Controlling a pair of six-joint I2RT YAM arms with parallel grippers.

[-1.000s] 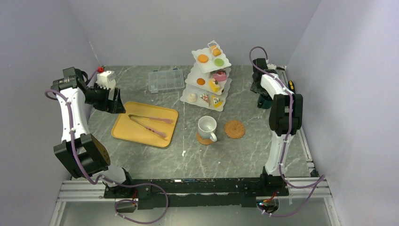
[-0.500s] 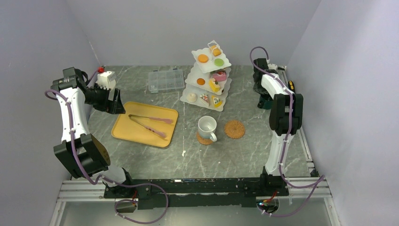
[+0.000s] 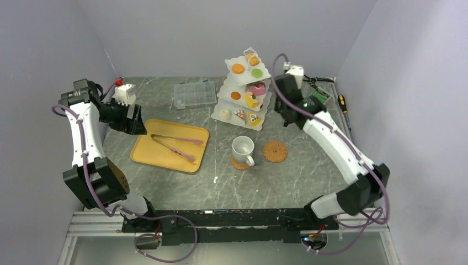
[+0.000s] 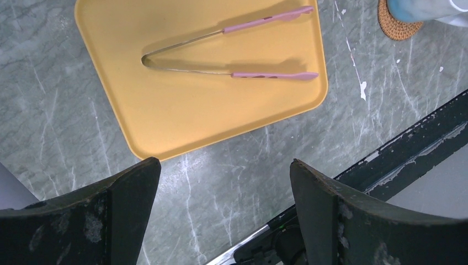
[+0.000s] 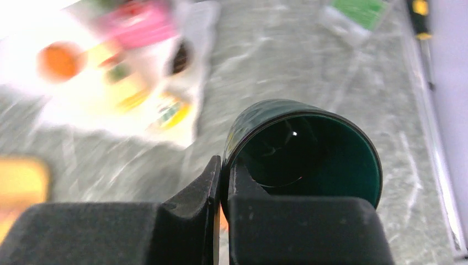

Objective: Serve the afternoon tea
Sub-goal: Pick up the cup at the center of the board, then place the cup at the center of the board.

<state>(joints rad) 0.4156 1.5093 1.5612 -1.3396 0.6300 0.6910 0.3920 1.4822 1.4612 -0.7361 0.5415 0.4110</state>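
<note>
I should next swing my right gripper back past the white mug, turning it, and lower it onto the bare table between the yellow tray and the table's front bar.
In the right wrist view my right gripper is shut on the rim of the dark-green mug, one finger inside and one outside. In the top view that gripper hangs just right of the white three-tier stand, which carries several toy pastries. The white mug stands on a cork coaster. A second coaster lies bare beside it. My left gripper is open above the table beside the yellow tray, with nothing between its fingers.
Pink tongs lie on the yellow tray. A clear compartment box sits at the back. A screwdriver and a green board lie in the back right corner. The black front rail runs along the near edge.
The right arm has swung out of the back right corner leftward toward the stand, its gripper closed on the green mug. The left arm has stayed still.
</note>
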